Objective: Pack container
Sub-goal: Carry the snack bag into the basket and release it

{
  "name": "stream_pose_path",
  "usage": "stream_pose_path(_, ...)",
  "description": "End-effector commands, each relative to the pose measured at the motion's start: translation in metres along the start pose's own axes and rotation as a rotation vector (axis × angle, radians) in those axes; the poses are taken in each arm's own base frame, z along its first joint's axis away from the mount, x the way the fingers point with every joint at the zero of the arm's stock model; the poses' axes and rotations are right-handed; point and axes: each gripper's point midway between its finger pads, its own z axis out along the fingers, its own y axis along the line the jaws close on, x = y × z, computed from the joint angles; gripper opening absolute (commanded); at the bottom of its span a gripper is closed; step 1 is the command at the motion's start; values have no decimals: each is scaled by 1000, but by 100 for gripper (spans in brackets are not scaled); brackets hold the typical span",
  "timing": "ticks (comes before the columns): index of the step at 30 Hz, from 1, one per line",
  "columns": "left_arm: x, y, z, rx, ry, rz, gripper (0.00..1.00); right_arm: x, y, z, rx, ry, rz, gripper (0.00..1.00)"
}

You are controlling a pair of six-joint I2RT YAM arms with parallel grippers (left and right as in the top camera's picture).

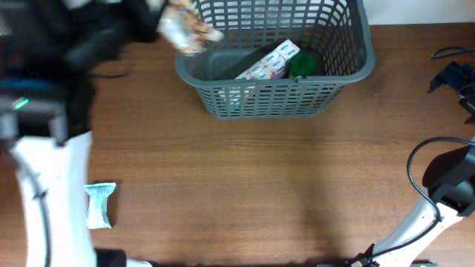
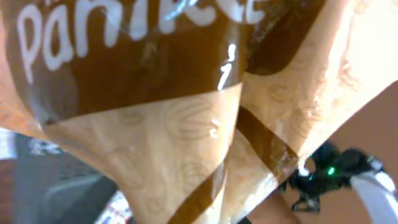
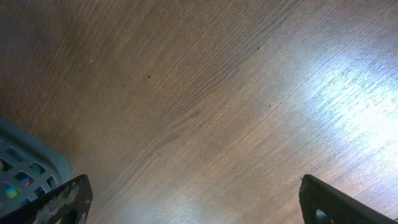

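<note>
I will move the tan snack packet point(image 1: 187, 31) in my left gripper past the basket's rim next, down toward the open basket's bottom beside the white printed box.
The container, a large dark grey lattice basket point(image 1: 276, 98), stands at the table's far middle. It holds a white printed box point(image 1: 269, 65) and a green-lidded jar point(image 1: 303, 65). My left gripper point(image 1: 159, 26), blurred, is shut on a brown and tan snack packet point(image 1: 187, 31) and holds it in the air over the basket's left rim. That packet point(image 2: 186, 112) fills the left wrist view and hides the fingers; grey basket wall point(image 2: 50, 183) shows under it. My right gripper point(image 3: 193, 205) is open and empty over bare wood, with a basket corner point(image 3: 25, 165) at its left.
A pale green and white packet point(image 1: 99, 204) lies on the table at the front left, beside the left arm's white base. Black cables point(image 1: 453, 74) lie at the far right. The right arm point(image 1: 449, 193) sits at the right edge.
</note>
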Motion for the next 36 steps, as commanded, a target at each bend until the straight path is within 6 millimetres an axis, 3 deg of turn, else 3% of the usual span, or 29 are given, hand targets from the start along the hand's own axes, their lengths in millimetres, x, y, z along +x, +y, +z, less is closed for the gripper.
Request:
stream_pose_path(1, 18, 15, 43, -67, 36, 48, 2, 2, 1, -4, -11, -4, 11, 99)
stream_pose_path(7, 54, 31, 109, -57, 116, -17, 1, 2, 1, -4, -11, -4, 11, 99)
stream_pose_path(14, 113, 87, 173, -123, 247, -138, 4, 2, 1, -4, -11, -4, 11, 99)
stream_pose_path(21, 173, 131, 206, -187, 386, -205, 4, 2, 1, -4, -11, -4, 11, 99)
stream_pose_path(25, 191, 143, 212, -208, 427, -224, 13, 2, 1, -4, -11, -4, 11, 99)
stream_pose_path(26, 193, 144, 212, -212, 431, -226, 20, 2, 1, -4, -11, -4, 11, 99)
stream_pose_path(27, 193, 145, 212, -216, 432, -227, 33, 2, 1, -4, -11, -4, 11, 99)
stream_pose_path(31, 189, 144, 212, -212, 421, -223, 92, 2, 1, -4, -11, -4, 11, 99)
stream_pose_path(33, 186, 143, 213, -206, 414, -220, 100, 2, 1, -4, -11, -4, 11, 99)
stream_pose_path(36, 168, 129, 210, -153, 388, -213, 100, 2, 1, -4, -11, -4, 11, 99)
